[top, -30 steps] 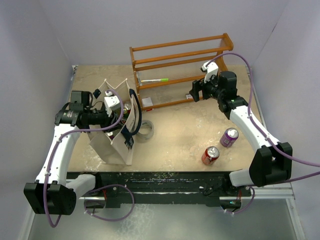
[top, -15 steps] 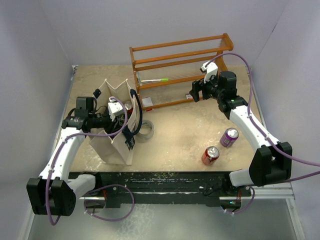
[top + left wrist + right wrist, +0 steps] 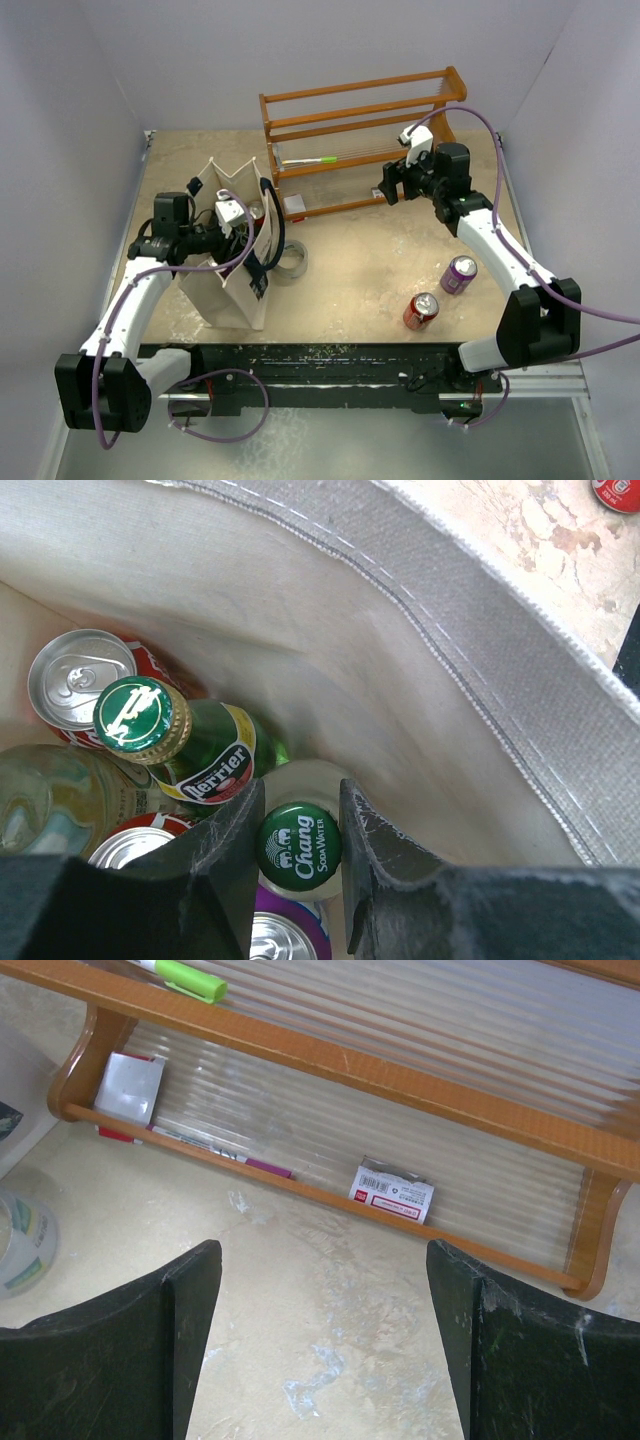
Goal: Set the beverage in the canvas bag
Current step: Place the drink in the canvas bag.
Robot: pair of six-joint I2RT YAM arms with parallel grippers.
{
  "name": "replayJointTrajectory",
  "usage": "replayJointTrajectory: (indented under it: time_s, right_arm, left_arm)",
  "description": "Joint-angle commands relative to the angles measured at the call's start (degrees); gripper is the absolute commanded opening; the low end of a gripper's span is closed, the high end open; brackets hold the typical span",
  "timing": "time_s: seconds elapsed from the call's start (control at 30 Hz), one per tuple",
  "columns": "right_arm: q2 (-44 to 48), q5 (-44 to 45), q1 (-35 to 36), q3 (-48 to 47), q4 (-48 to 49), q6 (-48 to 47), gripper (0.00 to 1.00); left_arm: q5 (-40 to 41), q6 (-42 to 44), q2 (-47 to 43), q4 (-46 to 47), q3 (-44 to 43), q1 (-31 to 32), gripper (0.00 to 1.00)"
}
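Observation:
The gap beside the purple can is free. My left gripper should go deeper down into the bag next and let go of the Chang bottle below, in that gap.
The cream canvas bag with navy handles stands at the left front. My left gripper reaches down into its mouth. In the left wrist view the gripper has its jaws against both sides of a green "Chang" bottle cap, inside the bag wall. A Perrier bottle, a red can, a purple can and a clear bottle stand beside it. My right gripper is open and empty above the table in front of the rack.
An orange-brown wooden rack stands at the back, holding a green marker and small packets. A tape roll lies right of the bag. A red can and a purple can stand at the right front.
My left arm's elbow has swung up and right while its gripper stayed at the bag's mouth. The right arm has barely moved.

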State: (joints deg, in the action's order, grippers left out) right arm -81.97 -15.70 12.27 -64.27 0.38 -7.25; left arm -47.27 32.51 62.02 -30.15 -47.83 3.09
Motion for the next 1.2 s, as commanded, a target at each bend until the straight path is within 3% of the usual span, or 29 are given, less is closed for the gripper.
replayJointTrajectory:
  time_s: [0.0,0.33,0.6,0.87,1.03,1.17]
  right_arm:
    - [0.1,0.9,0.2,-2.2,2.7,-1.1,0.85]
    - [0.4,1.0,0.2,-2.1,2.7,-1.3,0.85]
    - [0.7,1.1,0.2,-2.0,2.7,-1.5,0.85]
    - [1.1,0.9,0.2,-1.8,2.7,-1.6,0.85]
    - [1.2,0.9,0.2,-1.9,2.6,-1.6,0.85]
    - [1.2,0.5,0.2,-1.7,2.8,-1.6,0.85]
  left_arm:
    - [-2.2,3.2,-0.3,8.3,-0.5,0.5,0.0]
    - [-2.6,5.3,1.0,6.8,2.5,1.9,0.0]
    - [-2.4,6.1,0.6,5.7,4.9,2.3,0.09]
    - [-0.3,7.5,0.3,2.8,5.0,2.3,0.28]
    - [0.4,8.4,0.1,0.6,4.2,2.3,0.51]
    - [-0.1,8.4,-0.1,-0.8,3.6,2.3,0.63]
